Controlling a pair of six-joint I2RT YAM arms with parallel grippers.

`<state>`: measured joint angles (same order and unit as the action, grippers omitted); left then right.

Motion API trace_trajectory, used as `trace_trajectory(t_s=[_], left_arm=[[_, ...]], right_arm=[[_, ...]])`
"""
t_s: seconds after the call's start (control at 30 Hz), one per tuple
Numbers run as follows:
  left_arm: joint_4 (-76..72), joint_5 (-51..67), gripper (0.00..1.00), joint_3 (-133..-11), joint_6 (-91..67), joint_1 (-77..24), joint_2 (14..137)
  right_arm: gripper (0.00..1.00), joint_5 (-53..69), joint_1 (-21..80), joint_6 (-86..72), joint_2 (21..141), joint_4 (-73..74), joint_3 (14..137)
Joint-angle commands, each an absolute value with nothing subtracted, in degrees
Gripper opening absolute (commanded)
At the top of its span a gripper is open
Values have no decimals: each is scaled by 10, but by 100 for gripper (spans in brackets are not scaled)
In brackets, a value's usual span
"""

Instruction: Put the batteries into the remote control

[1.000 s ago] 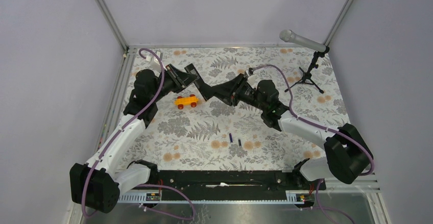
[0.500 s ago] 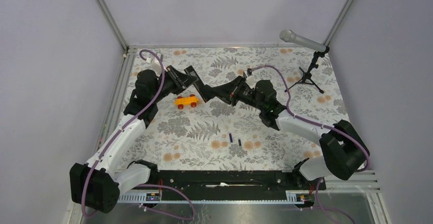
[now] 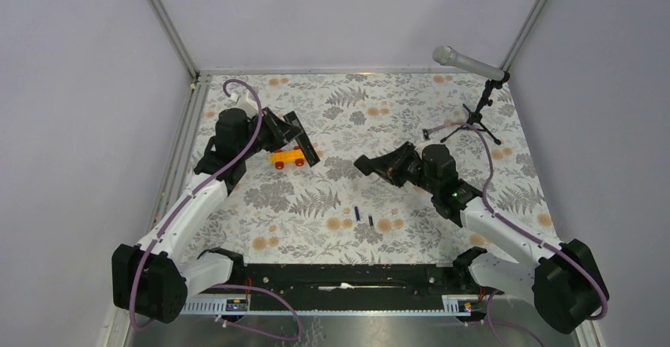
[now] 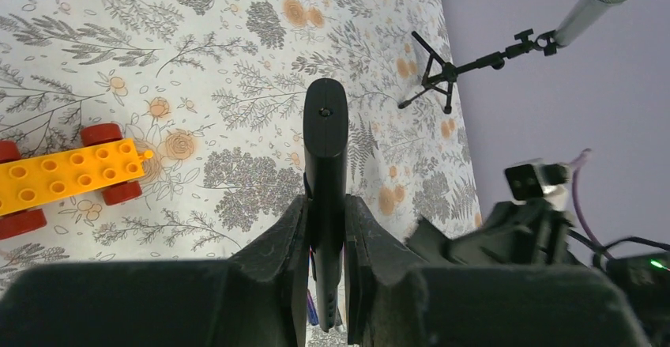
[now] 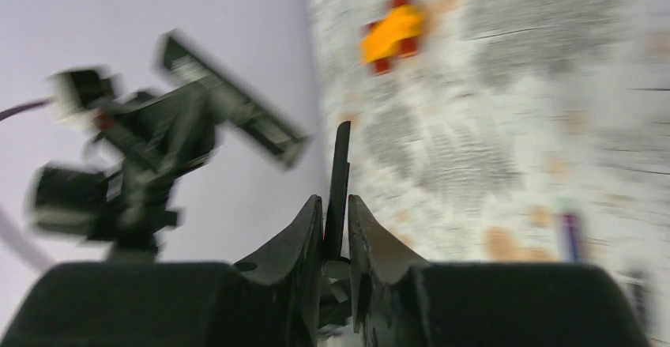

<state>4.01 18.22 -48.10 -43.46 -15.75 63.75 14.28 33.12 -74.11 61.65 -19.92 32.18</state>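
Note:
The cover [image 3: 362, 162] is off the remote; my right gripper will bring it down and back onto the bare mat beside the darker battery.
My left gripper [image 3: 291, 132] is shut on the remote control [image 3: 310, 153], a slim black bar held above the mat. In the left wrist view the remote control [image 4: 325, 126] juts forward from between the fingers [image 4: 280, 244]. My right gripper [image 3: 373, 165] is shut on a small flat black cover [image 3: 362, 162], seen edge-on as the cover [image 5: 340, 165] in the blurred right wrist view. The cover is well apart from the remote. Two batteries lie side by side on the mat, one purplish-blue [image 3: 357, 213] and one darker [image 3: 370, 220], between the arms.
An orange toy car [image 3: 287, 157] with red wheels sits just left of the remote's near end. A microphone on a small tripod [image 3: 474, 122] stands at the back right. The mat is floral, with a metal frame along the left and back edges.
The right gripper closed on the cover at the remote's end, then swung right and toward the near side with it. The left gripper with the remote shifted slightly.

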Motion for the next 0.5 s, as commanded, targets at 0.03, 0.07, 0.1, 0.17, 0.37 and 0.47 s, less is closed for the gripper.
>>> trace_trajectory(t_s=[0.03,0.07,0.1,0.17,0.37,0.47], left_arm=[[-20,243,0,-472,-409,-152,626],[-22,248,0,-469,-408,-152,624],[-25,253,0,-465,-408,-152,621],[-29,262,0,-461,-408,-152,618],[-44,292,0,-454,-413,-152,618],[-49,307,0,-452,-408,-152,617]], right_arm=[[10,48,292,-647,576,-63,251],[10,47,286,-650,568,-67,232],[10,47,279,-649,565,-71,216],[10,52,265,-642,568,-73,195],[20,65,244,-621,579,-80,161],[46,47,242,-605,569,-29,172]])
